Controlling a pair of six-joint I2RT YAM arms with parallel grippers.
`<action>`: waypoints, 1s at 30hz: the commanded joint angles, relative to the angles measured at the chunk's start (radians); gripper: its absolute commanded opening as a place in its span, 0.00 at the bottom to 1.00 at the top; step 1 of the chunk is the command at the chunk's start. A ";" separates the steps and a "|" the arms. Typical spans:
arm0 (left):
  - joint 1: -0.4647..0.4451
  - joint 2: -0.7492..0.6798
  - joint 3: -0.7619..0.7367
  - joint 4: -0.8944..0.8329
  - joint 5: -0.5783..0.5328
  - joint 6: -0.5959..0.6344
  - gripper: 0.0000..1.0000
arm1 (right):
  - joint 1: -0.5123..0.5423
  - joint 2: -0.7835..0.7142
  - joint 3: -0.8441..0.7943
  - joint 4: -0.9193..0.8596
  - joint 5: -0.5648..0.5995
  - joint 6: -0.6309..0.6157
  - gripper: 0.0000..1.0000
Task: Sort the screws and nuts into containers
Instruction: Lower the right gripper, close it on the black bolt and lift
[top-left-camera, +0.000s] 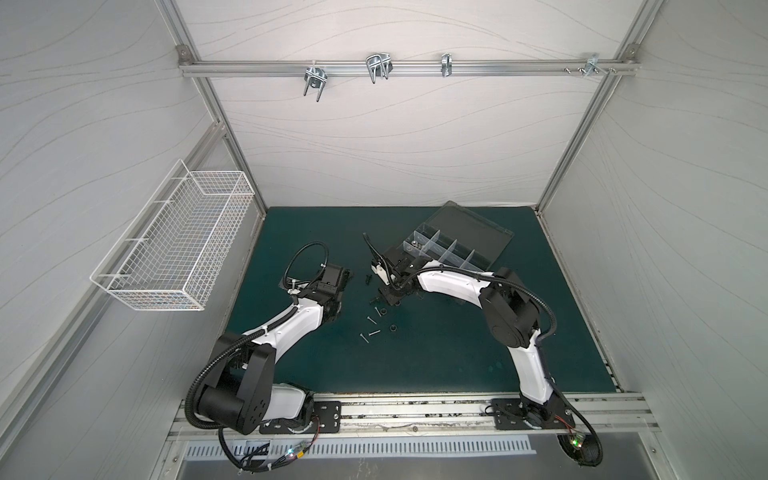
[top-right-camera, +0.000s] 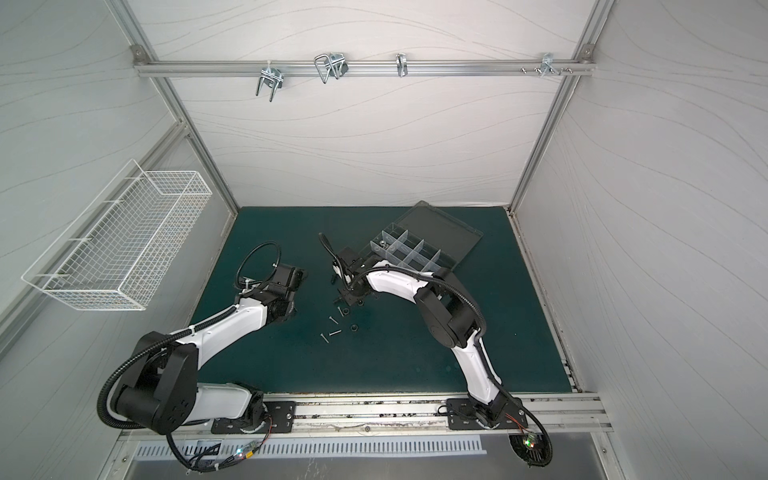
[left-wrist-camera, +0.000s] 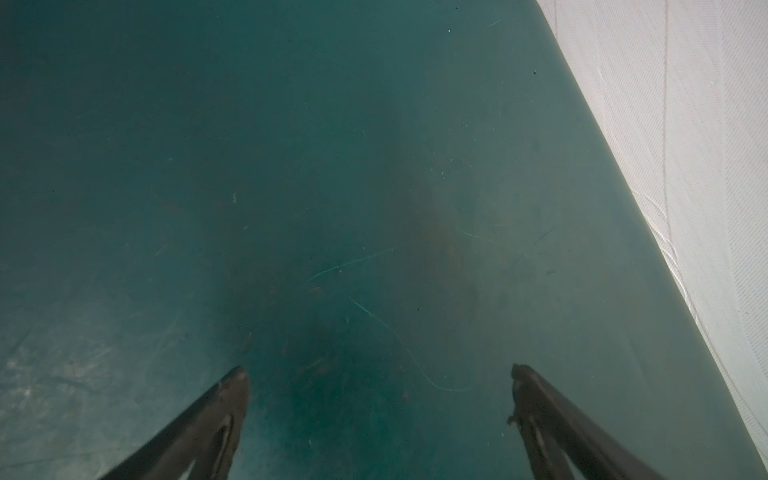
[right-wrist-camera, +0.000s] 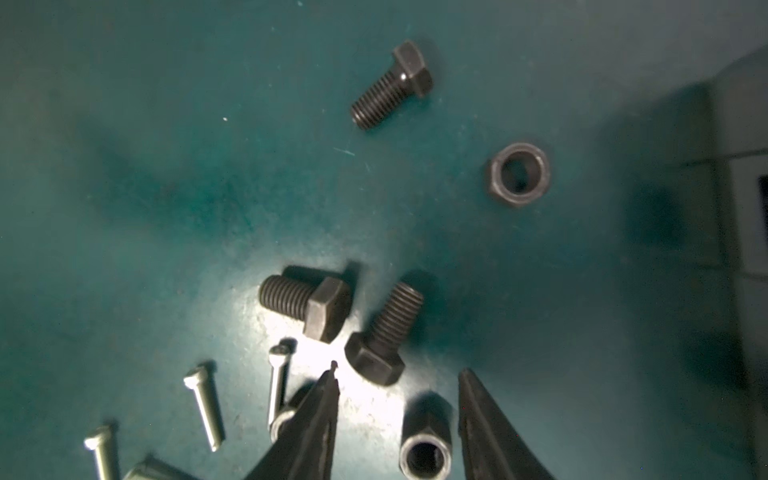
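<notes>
The right gripper eases down toward the mat next, fingers astride the head of the nearer hex-head screw (right-wrist-camera: 374, 360), because it lies just past the open fingers.
My right gripper (right-wrist-camera: 400, 369) is open, low over loose fasteners on the green mat. A black nut (right-wrist-camera: 424, 453) stands on edge between its fingers, closer to one finger. Just past the tips lie two black hex-head screws (right-wrist-camera: 307, 305) (right-wrist-camera: 384, 332); a third (right-wrist-camera: 390, 85) and a flat black nut (right-wrist-camera: 518, 174) lie farther out. Thin silver screws (right-wrist-camera: 205, 405) lie beside one finger. In both top views this gripper (top-left-camera: 390, 291) (top-right-camera: 349, 295) sits next to the containers (top-left-camera: 446, 247) (top-right-camera: 409, 249), a clear divided box with its lid open. My left gripper (left-wrist-camera: 380, 374) (top-left-camera: 336, 286) is open over bare mat.
More thin silver screws (top-left-camera: 368, 334) and a black nut (top-left-camera: 392, 329) lie on the mat in front of the right gripper. A white wire basket (top-left-camera: 174, 241) hangs on the left wall. Metal hooks (top-left-camera: 378, 66) hang from the back rail. White wall (left-wrist-camera: 685, 166) borders the mat.
</notes>
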 joint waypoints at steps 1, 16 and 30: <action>0.004 -0.011 0.010 -0.013 -0.018 -0.014 0.99 | 0.010 0.033 0.029 -0.017 -0.010 0.004 0.48; 0.005 -0.017 0.018 -0.021 -0.024 -0.002 0.99 | 0.007 0.065 0.040 -0.006 0.004 -0.009 0.27; 0.005 -0.018 0.031 -0.049 -0.018 0.013 0.99 | -0.027 -0.102 -0.018 0.014 0.015 -0.008 0.07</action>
